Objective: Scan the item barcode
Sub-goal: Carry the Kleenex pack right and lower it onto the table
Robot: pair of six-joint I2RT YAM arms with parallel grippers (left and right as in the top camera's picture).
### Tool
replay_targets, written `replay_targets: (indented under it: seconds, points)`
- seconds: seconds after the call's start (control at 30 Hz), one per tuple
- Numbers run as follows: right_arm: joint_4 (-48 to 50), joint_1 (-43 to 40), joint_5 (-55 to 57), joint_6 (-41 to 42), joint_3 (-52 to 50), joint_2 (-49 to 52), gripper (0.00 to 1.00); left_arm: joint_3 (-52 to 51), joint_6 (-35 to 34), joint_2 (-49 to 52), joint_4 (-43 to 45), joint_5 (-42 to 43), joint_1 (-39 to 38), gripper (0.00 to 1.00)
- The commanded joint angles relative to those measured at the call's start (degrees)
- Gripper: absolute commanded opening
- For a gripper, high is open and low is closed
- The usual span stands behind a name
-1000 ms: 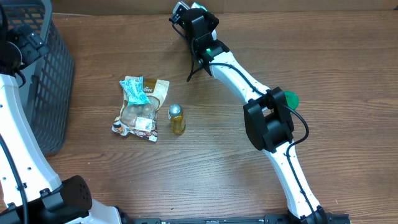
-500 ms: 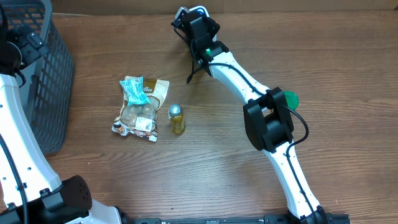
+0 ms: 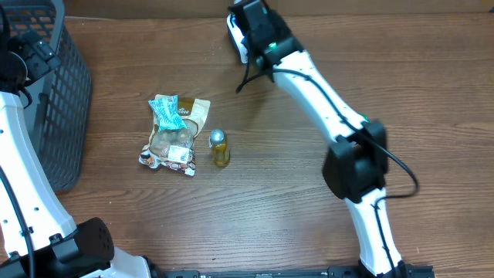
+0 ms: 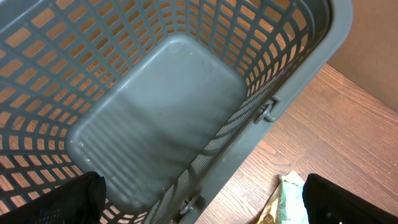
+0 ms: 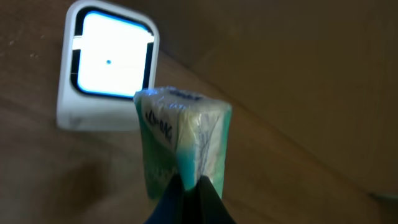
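Observation:
The packet goes with my right gripper back from the scanner (image 3: 236, 40) and down toward my base next, for release, as the bare tabletop lies below it.
My right gripper (image 5: 189, 186) is shut on a small green-and-white wrapped packet (image 5: 180, 137), pinching its lower edge and holding it upright. Just beyond the packet sits the white barcode scanner (image 5: 109, 68), its window lit bright. From overhead, the right gripper (image 3: 248, 22) is at the table's far edge, directly beside the scanner (image 3: 236, 40), and the packet is hidden under it. My left gripper (image 4: 202, 208) hangs open over the grey basket (image 4: 155, 124), nothing between its fingers.
A tan snack bag (image 3: 174, 139) with a teal packet (image 3: 166, 112) on top lies mid-table, a small yellow bottle (image 3: 220, 147) beside it. The basket (image 3: 54, 93) stands at the left edge. The right arm stretches diagonally across the right half.
The right arm swung slightly to the right and up, starting to carry the packet away from the scanner. The left arm and the items on the table have not moved.

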Motion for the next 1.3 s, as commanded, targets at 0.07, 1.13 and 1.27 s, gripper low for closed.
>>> replay_targets:
  seconds: [0.07, 1.13, 1.27]
  points:
    - [-21.29, -3.50, -21.75, 21.35, -0.63, -1.81, 0.04, 0.52, 1.03, 0.28, 0.24, -0.13, -0.13, 1.00]
    - [-29.49, -6.27, -25.68, 35.80, -22.80, -1.81, 0.72, 0.52, 1.03, 0.28, 0.24, -0.15, -0.13, 1.00]
    - [-30.60, -6.29, -25.59, 36.04, -20.15, -2.08, 0.76, 0.52, 1.03, 0.28, 0.24, -0.15, -0.13, 1.00]
